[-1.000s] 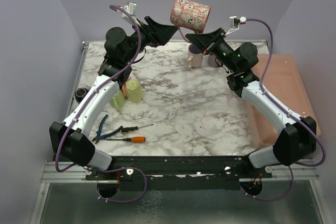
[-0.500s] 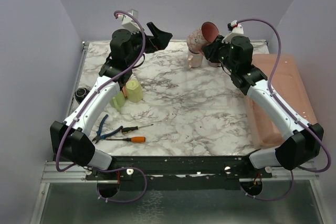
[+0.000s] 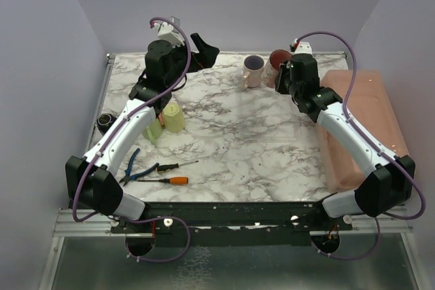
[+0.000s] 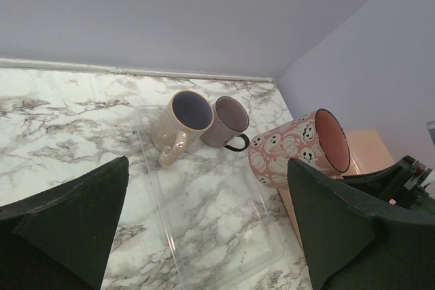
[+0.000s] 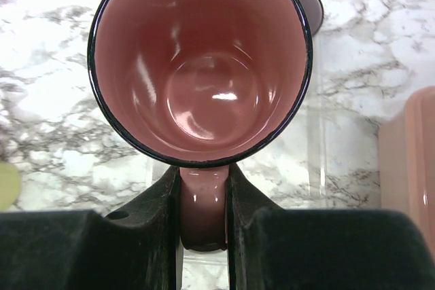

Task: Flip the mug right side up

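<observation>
The clear tray's empty bottom is below my right gripper, to its left in the top view. My right gripper should next move down sideways and let go of the mug.
The mug is pink with ghost and pumpkin faces, a dark rim and a red-pink inside. My right gripper is shut on its handle at the back right of the table. In the left wrist view the mug is tilted, with its mouth facing up and to the right. The right wrist view looks straight into its open mouth. It is still well above the table. My left gripper is open and empty, raised at the back left, well away from the mug.
A pale pink mug and a mauve mug stand upright below the held mug, at the far end of a clear tray. A pink bin lies on the right. Yellow-green cups, pliers and screwdrivers are on the left.
My right gripper has brought the mug down from high up, turning it from lying sideways to mouth up, above the other mugs. My left gripper has drawn back to the left.
</observation>
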Robot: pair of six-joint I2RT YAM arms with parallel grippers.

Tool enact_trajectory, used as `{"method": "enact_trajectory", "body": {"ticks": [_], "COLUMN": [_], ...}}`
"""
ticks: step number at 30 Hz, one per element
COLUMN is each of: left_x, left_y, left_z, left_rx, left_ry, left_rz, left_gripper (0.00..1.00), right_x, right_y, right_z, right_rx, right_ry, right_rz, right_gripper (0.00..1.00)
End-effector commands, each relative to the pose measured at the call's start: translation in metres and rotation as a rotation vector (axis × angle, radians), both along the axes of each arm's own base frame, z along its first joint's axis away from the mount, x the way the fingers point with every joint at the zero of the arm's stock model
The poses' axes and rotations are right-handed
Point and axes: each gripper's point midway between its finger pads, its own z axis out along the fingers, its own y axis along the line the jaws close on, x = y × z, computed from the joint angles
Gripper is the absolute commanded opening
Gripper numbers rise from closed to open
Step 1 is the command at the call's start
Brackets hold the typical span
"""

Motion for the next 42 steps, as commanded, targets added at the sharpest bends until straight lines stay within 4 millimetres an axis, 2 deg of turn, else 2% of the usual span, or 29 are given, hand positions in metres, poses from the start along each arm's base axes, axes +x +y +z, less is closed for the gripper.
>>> {"method": "enact_trajectory", "body": {"ticks": [1,5,12,15,23,28,32,35,40,42], "left_x": [-0.003,-0.004,-0.003,-0.004,-0.004,-0.004,-0.005,-0.006,-0.007,-0.008], "left_y": [0.008,0.011,0.014,0.016,0.024,0.027,0.027,0.027,0.029,0.028], "left_z": [-0.005,-0.01,-0.013,-0.014,-0.021,-0.024,-0.023,-0.022,-0.022,-0.021], "left_rx": [0.027,0.038,0.049,0.057,0.071,0.074,0.084,0.092,0.105,0.105], "left_ry": [0.005,0.021,0.03,0.031,0.05,0.06,0.053,0.045,0.037,0.036], "left_rz": [0.031,0.039,0.057,0.066,0.105,0.121,0.117,0.11,0.114,0.108], "left_gripper": [0.99,0.99,0.99,0.99,0.99,0.99,0.99,0.99,0.99,0.99], "right_x": [0.014,0.015,0.014,0.016,0.034,0.046,0.047,0.049,0.051,0.052], "right_y": [-0.012,-0.014,0.015,0.018,0.014,0.021,0.028,0.041,0.063,0.068], "right_z": [-0.006,-0.032,-0.074,-0.092,-0.117,-0.129,-0.139,-0.146,-0.148,-0.149], "right_rx": [0.01,0.048,0.094,0.121,0.143,0.155,0.168,0.203,0.262,0.277], "right_ry": [-0.034,0.037,0.102,0.134,0.166,0.194,0.243,0.284,0.33,0.337], "right_rz": [-0.112,-0.19,-0.214,-0.269,-0.424,-0.454,-0.474,-0.433,-0.363,-0.345], "right_gripper": [0.0,0.01,0.01,0.01,0.01,0.01,0.01,0.1,0.39,0.47]}}
